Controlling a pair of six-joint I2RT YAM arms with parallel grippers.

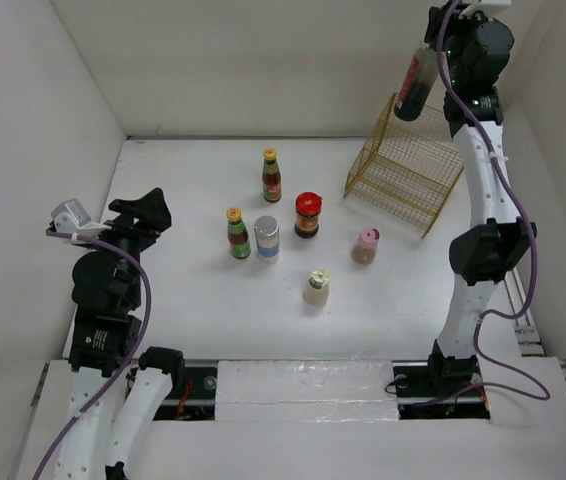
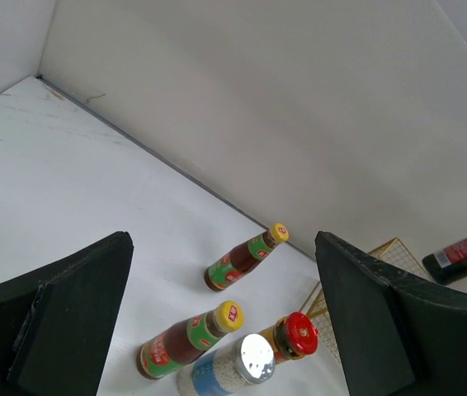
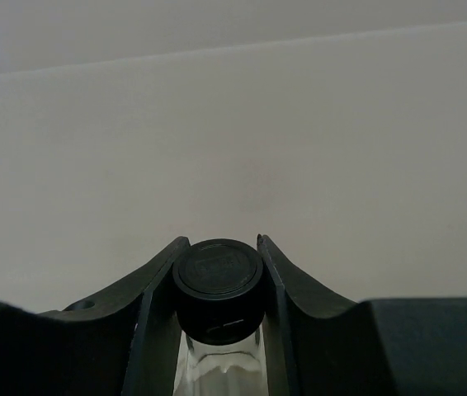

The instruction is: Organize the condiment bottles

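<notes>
My right gripper lowers into the basket's back corner point(image 1: 396, 146) next and releases the bottle's neck, since the dark bottle hangs high above the yellow wire basket.
Six condiment bottles stand on the white table: a yellow-capped bottle point(image 1: 271, 175) at the back, a red-capped jar point(image 1: 307, 214), a second yellow-capped bottle point(image 1: 238, 233), a silver-capped jar point(image 1: 266, 239), a pink-capped jar point(image 1: 366, 245) and a cream-capped jar point(image 1: 316, 286). My left gripper point(image 1: 148, 215) is open, high at the left, facing them from a distance. In its view the bottles point(image 2: 188, 342) lie ahead between the fingers point(image 2: 68, 313). My right gripper point(image 1: 433, 45) is high up, shut on the black cap point(image 3: 217, 276) of a dark red-labelled bottle point(image 1: 418, 85) hanging above the basket.
A yellow wire basket point(image 1: 403, 165) stands upright at the back right, under the raised bottle. White walls close the table at the left, back and right. The arm bases stand at the near edge.
</notes>
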